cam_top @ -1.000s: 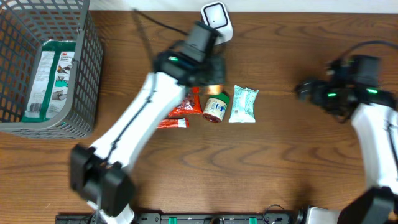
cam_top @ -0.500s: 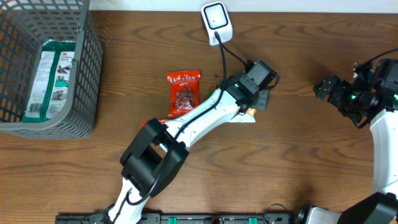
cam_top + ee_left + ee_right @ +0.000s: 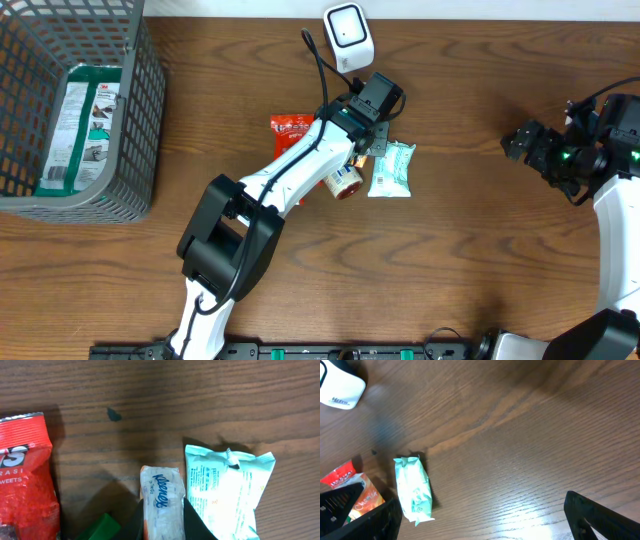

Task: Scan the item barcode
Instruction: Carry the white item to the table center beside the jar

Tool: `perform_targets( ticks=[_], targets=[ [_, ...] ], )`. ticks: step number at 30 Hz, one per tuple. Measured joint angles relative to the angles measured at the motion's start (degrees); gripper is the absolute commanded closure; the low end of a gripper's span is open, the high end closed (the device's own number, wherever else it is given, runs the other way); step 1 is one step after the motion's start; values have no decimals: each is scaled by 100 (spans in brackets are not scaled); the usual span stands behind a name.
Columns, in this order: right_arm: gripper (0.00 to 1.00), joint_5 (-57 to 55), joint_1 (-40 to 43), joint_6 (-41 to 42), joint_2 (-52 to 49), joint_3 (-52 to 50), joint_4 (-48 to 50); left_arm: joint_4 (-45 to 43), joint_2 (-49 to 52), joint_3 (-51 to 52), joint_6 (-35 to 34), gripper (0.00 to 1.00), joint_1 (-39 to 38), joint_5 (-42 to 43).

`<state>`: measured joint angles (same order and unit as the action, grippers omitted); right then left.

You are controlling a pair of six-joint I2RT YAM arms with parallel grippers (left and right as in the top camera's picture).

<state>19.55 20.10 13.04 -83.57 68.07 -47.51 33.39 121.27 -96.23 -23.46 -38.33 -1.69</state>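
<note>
The patch of bare table beside the mint-green wipes pack is below my left gripper, which will lower and release the Kleenex pack [image 3: 161, 495] there next.
My left gripper [image 3: 162, 516] is shut on a small Kleenex tissue pack [image 3: 161, 495], its black fingers [image 3: 194, 522] pressing both long sides. In the overhead view that gripper [image 3: 368, 112] hangs over the middle of the table, a little below the white barcode scanner [image 3: 347, 33]; the pack itself is mostly hidden under it. A mint-green wipes pack [image 3: 227, 487] lies just right of the held pack. My right gripper [image 3: 522, 143] stands open at the far right, above bare wood [image 3: 485, 520].
A red snack bag [image 3: 293, 128] and a small jar [image 3: 345, 180] lie beside the wipes pack [image 3: 390, 168]. A grey wire basket [image 3: 140, 120] at the back left holds a green-and-white package [image 3: 78, 125]. A black cable runs along the left arm.
The left arm came down over the items, shifting only a little sideways, holding the tissue pack. The right gripper drew back to the right and has since stayed still.
</note>
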Motion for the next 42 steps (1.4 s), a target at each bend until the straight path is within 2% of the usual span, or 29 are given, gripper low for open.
perform_targets(
  ticks=[6,25,26,28,30,31,32,35,38,42],
  targets=[
    [1,0,-4,0,0,0,-4,33,0,17,26,92,-44,0],
    [1,-2,-9,0,0,0,-24,61,0,527,-1012,91,-114,-280],
    [1,0,-9,0,0,0,-26,55,0,542,-1084,86,-118,-284],
    [1,-2,-9,0,0,0,-26,46,0,562,-1163,83,-122,-297],
    [1,-2,-9,0,0,0,-26,48,0,564,-1215,72,-122,-295],
    [1,-2,-9,0,0,0,-26,44,0,564,-1241,57,-122,-293],
    [1,-2,-9,0,0,0,-26,42,0,564,-1274,50,-122,-295],
    [1,-2,-9,0,0,0,-26,13,2,564,-1305,38,-127,-293],
    [1,0,-9,0,0,0,-26,-90,2,564,-1246,33,-127,-297],
    [1,-2,-9,0,0,0,-26,-149,2,555,-1049,32,-127,-297]
  ],
)
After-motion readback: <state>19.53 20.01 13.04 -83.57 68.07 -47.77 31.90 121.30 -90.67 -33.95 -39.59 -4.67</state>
